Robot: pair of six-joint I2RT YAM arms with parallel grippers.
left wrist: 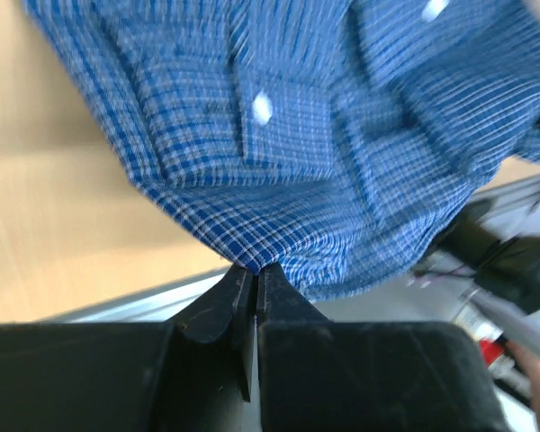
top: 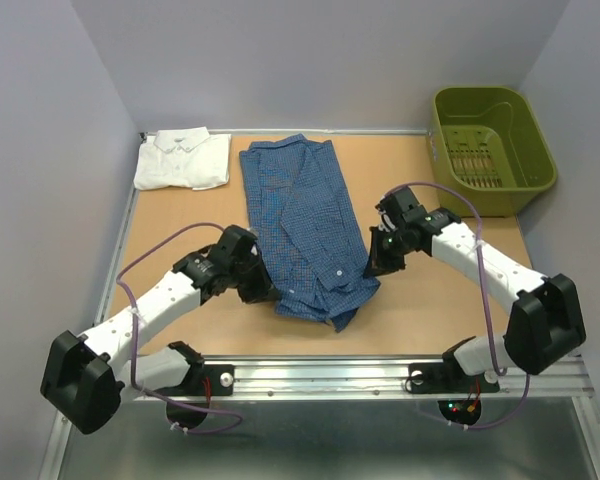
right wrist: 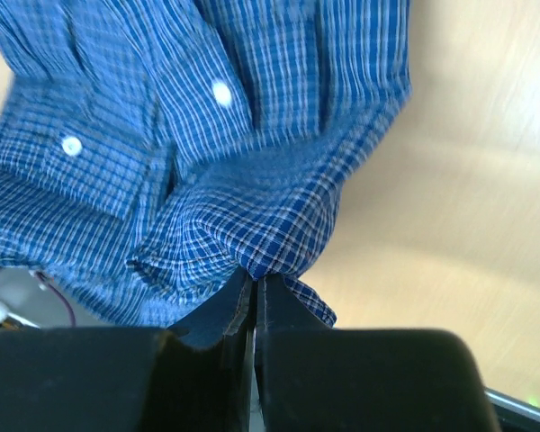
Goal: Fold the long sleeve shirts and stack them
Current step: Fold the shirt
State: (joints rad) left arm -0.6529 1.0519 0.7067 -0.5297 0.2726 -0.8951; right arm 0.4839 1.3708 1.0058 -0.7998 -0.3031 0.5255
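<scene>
The dark blue checked shirt is still long, so my right gripper needs to carry its near edge outward next and release it on the shirt's far half (top: pixel 334 188).
The dark blue checked shirt (top: pixel 305 225) lies lengthwise in the middle of the table, folded into a long strip. My left gripper (top: pixel 263 285) is shut on its near left edge; the left wrist view shows the cloth (left wrist: pixel 279 153) pinched at my left gripper's tips (left wrist: pixel 255 268). My right gripper (top: pixel 372 266) is shut on the near right edge, with the fabric (right wrist: pixel 252 171) bunched at my right gripper's tips (right wrist: pixel 255 275). The plain white shirt (top: pixel 184 159) lies folded at the far left corner.
An olive-green plastic basket (top: pixel 492 148) stands on the far right corner of the table. The brown table top (top: pixel 440 300) ends at a metal rail (top: pixel 380 372) near the arm bases. Purple cables loop over both arms.
</scene>
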